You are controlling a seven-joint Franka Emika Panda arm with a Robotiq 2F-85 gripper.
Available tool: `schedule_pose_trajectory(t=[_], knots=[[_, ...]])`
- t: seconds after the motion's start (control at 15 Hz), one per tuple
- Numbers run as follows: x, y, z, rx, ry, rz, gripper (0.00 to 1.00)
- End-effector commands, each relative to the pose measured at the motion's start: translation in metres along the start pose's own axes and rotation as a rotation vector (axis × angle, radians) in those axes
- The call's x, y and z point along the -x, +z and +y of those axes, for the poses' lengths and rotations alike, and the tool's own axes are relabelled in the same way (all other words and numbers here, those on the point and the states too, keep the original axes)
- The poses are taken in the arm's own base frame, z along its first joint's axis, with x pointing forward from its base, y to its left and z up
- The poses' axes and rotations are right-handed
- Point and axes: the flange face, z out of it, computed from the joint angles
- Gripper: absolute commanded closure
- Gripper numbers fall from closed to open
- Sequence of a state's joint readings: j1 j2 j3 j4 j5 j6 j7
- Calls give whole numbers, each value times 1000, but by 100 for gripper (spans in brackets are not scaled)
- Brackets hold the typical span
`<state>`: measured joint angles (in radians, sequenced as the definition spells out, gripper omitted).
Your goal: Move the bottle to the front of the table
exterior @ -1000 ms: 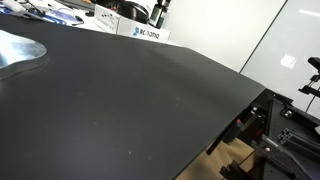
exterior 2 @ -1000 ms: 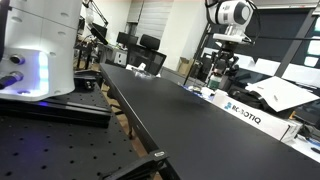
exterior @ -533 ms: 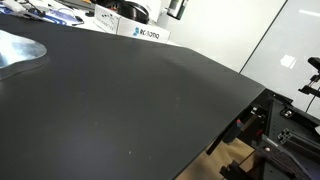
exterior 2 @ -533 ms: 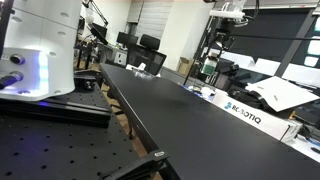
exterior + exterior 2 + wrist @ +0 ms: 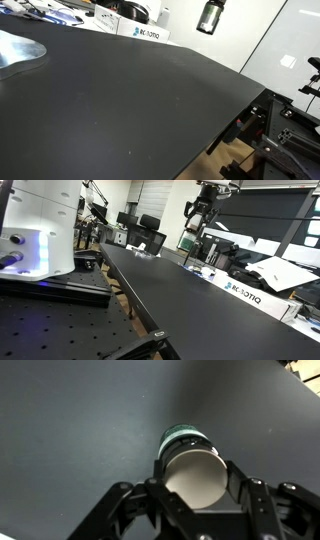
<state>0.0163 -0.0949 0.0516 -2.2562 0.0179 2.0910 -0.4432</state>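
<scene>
I should next lower the bottle in my gripper back toward the white machine base and let it go on the bare table near the table's edge (image 5: pixel 213 94), because it still hangs high.
The small dark bottle (image 5: pixel 190 480) is held between my gripper's (image 5: pixel 193 460) two fingers, its pale round lid facing the wrist camera and its dark body pointing down at the table (image 5: pixel 80 420). In both exterior views the bottle (image 5: pixel 210 17) (image 5: pixel 197 216) hangs in the air well above the black table (image 5: pixel 150 100) (image 5: pixel 170 290), near its far side. In an exterior view the gripper (image 5: pixel 203 198) is shut on it from above. In the other, the gripper is cut off by the top edge.
White boxes with printed text (image 5: pixel 145 32) (image 5: pixel 245 292) stand along the table's far edge. A silvery curved shape (image 5: pixel 20 50) lies at one side. A white machine base (image 5: pixel 40 230) stands beside the table. The table edge (image 5: pixel 235 120) drops to a metal frame.
The gripper has carried the bottle sideways through the air, away from the white boxes and out over the table, and slightly higher.
</scene>
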Motion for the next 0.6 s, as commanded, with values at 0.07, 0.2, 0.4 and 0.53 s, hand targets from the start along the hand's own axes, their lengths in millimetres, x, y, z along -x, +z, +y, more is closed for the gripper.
schedule_pose_trajectory(t=[0.07, 0.2, 0.4, 0.53], knots=[[61, 57, -59, -14, -83, -23, 64], [71, 85, -81, -7, -109, -50, 64], [79, 118, -105, 25, -124, -51, 64], [80, 133, -115, 37, -97, -34, 64]])
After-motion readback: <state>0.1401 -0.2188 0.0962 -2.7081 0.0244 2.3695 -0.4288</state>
